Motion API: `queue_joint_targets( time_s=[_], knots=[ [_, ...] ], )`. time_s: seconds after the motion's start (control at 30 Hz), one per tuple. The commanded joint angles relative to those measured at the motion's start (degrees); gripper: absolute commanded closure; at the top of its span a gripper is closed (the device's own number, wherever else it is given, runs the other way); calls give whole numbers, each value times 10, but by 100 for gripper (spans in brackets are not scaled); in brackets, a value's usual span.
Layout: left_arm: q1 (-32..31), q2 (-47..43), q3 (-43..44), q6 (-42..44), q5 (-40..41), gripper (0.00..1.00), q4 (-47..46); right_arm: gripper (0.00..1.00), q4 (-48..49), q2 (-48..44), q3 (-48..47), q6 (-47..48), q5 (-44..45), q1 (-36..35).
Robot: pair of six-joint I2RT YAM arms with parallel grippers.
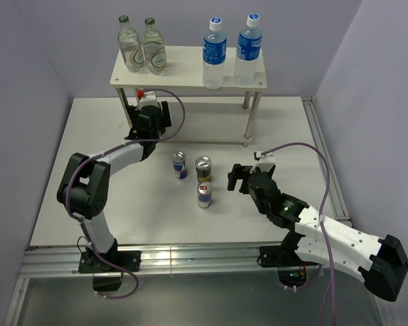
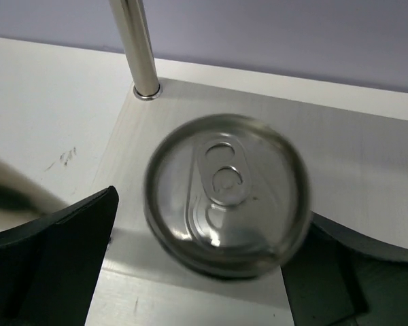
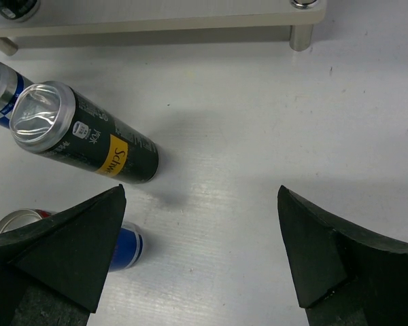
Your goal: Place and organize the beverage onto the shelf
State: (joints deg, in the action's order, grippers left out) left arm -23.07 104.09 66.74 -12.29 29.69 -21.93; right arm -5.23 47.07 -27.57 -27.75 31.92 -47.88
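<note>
Next, my left gripper will draw back and across from the shelved can to the blue-silver can (image 1: 179,165), which stands to its right in the top view, still unshelved.
The cream-white shelf (image 1: 183,64) holds two water bottles (image 1: 214,53) (image 1: 248,49) on the right of its top board. My left gripper (image 1: 151,115) reaches under that board. In the left wrist view it (image 2: 211,227) is open around a can (image 2: 228,193) standing on the lower board (image 2: 367,170); the can looks blurred, with a gap at the left finger (image 2: 68,258). A blue-silver can (image 1: 179,165), a dark can (image 1: 203,168) and a blue-silver-red can (image 1: 205,195) stand on the table. My right gripper (image 1: 239,178) is open and empty just right of them (image 3: 200,251).
Two green-capped glass bottles (image 1: 130,46) (image 1: 154,47) stand on the left of the top board. A shelf leg (image 2: 139,47) rises just behind the can. In the right wrist view the dark can (image 3: 88,136) and the shelf's front leg (image 3: 306,34) lie ahead.
</note>
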Motion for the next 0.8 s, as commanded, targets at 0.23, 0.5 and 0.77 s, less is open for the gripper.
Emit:
queue_joint_targets(
  time_s=[0.23, 0.5, 0.77],
  knots=[
    [-58, -192, -21, 6, -48, 1, 96, 0, 11, -20, 7, -11, 9, -5],
    [-127, -301, -106, -25, 10, 1, 156, 0, 14, -19, 7, -9, 6, -5],
    [-237, -436, -290, -116, 43, 1, 184, 0, 14, -16, 5, -10, 0, -4]
  ],
)
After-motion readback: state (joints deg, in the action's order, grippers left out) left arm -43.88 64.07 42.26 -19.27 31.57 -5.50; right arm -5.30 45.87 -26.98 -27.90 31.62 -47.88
